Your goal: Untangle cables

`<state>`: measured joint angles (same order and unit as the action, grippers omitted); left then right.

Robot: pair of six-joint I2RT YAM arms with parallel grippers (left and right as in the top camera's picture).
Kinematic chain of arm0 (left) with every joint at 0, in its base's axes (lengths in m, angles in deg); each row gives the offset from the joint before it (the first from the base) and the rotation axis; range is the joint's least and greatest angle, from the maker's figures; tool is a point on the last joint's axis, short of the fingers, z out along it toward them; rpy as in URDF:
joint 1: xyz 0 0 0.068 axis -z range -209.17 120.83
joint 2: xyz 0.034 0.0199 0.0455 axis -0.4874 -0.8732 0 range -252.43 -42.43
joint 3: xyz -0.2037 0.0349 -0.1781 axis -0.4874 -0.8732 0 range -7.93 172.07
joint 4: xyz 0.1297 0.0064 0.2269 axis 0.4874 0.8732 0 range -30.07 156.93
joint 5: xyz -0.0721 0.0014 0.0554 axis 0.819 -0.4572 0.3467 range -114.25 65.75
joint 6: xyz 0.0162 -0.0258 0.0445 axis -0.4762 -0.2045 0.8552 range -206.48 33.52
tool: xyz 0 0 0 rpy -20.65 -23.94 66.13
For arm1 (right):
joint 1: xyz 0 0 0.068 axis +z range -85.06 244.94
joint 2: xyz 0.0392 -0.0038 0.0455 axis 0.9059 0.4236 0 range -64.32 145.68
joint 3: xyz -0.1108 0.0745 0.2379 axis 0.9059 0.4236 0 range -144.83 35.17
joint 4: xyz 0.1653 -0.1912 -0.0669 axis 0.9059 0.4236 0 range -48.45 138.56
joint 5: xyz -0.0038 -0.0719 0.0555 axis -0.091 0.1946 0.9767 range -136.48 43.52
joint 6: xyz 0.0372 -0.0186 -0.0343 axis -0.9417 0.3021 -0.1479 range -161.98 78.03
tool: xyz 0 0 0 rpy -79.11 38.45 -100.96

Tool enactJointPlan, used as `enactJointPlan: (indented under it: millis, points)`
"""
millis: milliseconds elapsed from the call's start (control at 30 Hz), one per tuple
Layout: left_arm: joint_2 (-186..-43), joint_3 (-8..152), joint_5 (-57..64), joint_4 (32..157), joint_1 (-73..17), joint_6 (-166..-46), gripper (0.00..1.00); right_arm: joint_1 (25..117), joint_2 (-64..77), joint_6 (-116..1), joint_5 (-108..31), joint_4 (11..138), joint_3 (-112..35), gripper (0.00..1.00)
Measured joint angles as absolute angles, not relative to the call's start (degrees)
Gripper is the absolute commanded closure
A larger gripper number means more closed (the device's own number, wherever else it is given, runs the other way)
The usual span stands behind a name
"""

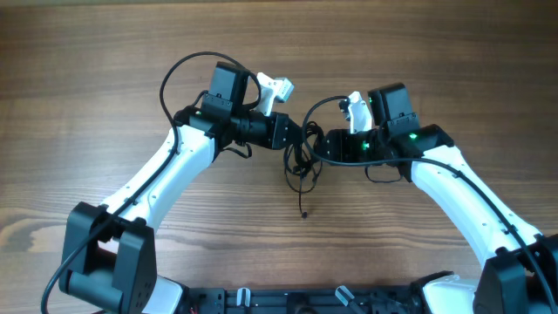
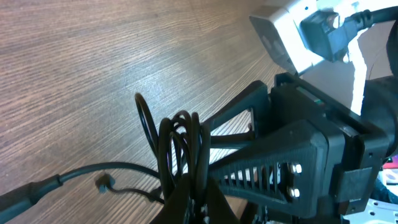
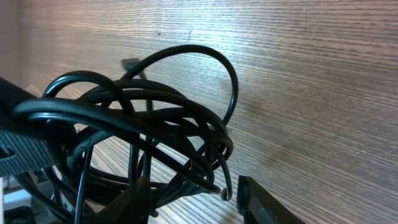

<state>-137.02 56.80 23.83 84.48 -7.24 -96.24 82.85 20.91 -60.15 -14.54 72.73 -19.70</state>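
Note:
The heap's loops hang pinched together. I should lower my left gripper toward the bare wood of the tabletop below it and let go of the heap there.
The cables (image 1: 301,164) are a bunch of thin black cords hanging between the two grippers at the table's middle, with one tail ending in a small plug (image 1: 303,214). My left gripper (image 1: 295,139) is shut on the bunch; in the left wrist view its fingers (image 2: 199,202) pinch several upright loops (image 2: 180,140), and a small plug (image 2: 102,182) lies on the wood. My right gripper (image 1: 319,148) is right next to the bunch. In the right wrist view its fingers (image 3: 199,202) stand apart, with the tangled loops (image 3: 143,118) over the left finger.
The wooden table (image 1: 105,70) spreads all around. The right gripper's black body (image 2: 298,155) fills the right of the left wrist view, close to the left fingers. Thick black arm wires loop over the left arm (image 1: 174,74).

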Motion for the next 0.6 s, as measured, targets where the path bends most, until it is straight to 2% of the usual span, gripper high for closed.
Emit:
enactJointPlan:
  millis: [233,433,500,600]
  points:
    - [-137.0,56.8,27.8,81.3,-7.2,-96.3,0.96,82.9,20.9,-61.1,-12.4,74.1,-19.7,0.50]
    - [-137.0,56.7,20.8,84.6,-7.2,-96.3,0.96,82.9,20.9,-66.0,-17.0,78.8,-19.7,0.42]
    - [-137.0,56.7,19.9,84.7,-7.2,-96.3,0.96,82.9,20.3,-65.8,-16.9,78.9,-19.7,0.36]
    - [-137.0,56.7,19.0,84.7,-7.2,-96.3,0.96,82.9,17.7,-65.3,-16.7,78.8,-20.1,0.35]
